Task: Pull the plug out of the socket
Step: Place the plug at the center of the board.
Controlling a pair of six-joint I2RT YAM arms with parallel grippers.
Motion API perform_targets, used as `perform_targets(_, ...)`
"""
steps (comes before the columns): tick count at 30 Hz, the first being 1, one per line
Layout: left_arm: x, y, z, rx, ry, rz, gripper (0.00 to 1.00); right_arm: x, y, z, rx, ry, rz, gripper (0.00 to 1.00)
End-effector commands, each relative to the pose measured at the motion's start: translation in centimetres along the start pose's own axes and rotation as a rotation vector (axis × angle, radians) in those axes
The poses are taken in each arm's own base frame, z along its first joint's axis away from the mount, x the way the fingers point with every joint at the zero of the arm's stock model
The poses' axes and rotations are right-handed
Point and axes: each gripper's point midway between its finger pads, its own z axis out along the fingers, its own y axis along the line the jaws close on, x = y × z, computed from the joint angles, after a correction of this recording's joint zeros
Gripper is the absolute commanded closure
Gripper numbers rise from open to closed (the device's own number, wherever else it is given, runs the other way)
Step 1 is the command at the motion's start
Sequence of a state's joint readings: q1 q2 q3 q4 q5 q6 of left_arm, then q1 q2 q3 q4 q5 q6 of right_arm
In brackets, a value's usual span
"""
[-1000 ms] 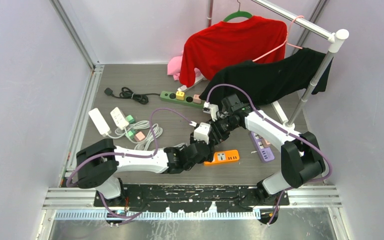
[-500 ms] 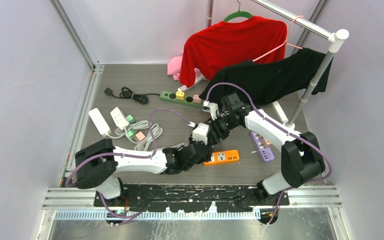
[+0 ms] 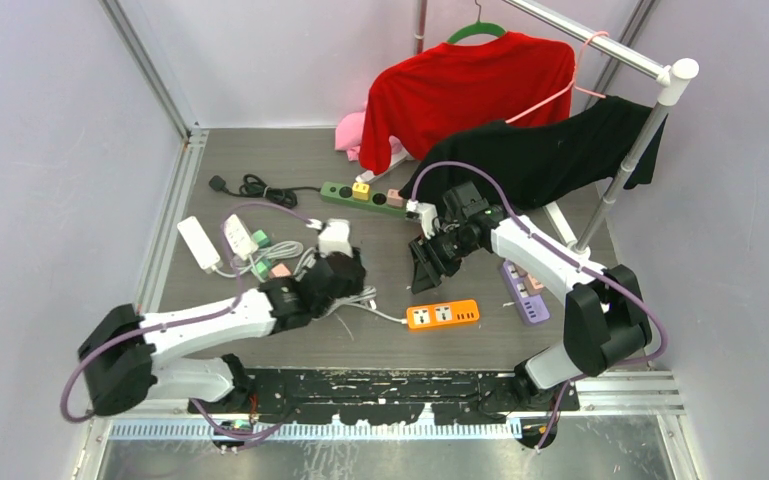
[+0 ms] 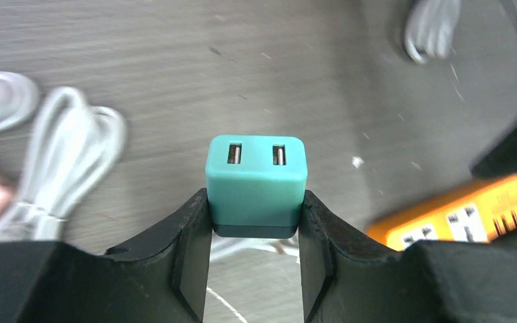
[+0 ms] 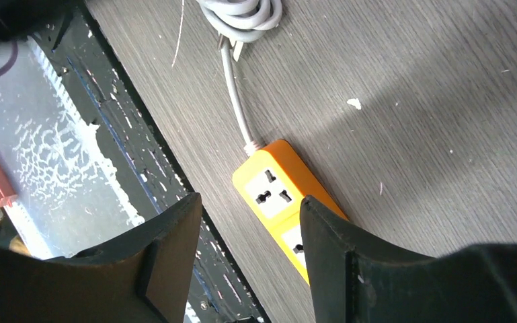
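Observation:
The teal plug is clear of sockets, so I should move my left gripper left in the top view and down over the pink plug by coiled cable.
A teal two-port plug is pinched between my left gripper's fingers and held above the grey floor, clear of any socket. In the top view the left gripper hovers left of the orange power strip, over coiled white cable. The orange strip also shows at the right edge of the left wrist view, its sockets bare. My right gripper is open and empty, just above the strip's left end, with the strip's grey cord running away from it.
A green power strip with small plugs lies at the back. White strips and coiled cables lie at the left, a purple strip at the right. A rack with a red shirt and a black shirt stands behind.
My left arm has swung left, away from the orange strip, carrying the teal plug. The strip's sockets now lie bare. The right gripper has stayed near the strip's left end.

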State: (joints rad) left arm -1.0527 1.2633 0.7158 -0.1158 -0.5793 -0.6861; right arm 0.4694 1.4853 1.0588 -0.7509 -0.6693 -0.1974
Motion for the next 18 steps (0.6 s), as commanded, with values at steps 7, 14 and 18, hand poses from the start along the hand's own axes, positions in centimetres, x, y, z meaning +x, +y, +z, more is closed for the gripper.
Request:
perform_targets(7,-3.1,13.5,0.4,-0.178,0.071,-0.229,1.0,-1.2,0.1,-1.0,0.026,-0.037,-0.054,0.39)
perform_targets(14,-3.2,18.8,2.7,-0.374,0.191,-0.322,1.0,-1.1,0.0,-1.0,0.028,-0.031,-0.06,0.39)
perform_targets(18,-2.4,20.8,3.2,-0.535,0.301,-0.291,0.99,-1.0,0.0,-0.9,0.028,-0.029,-0.063,0.39)
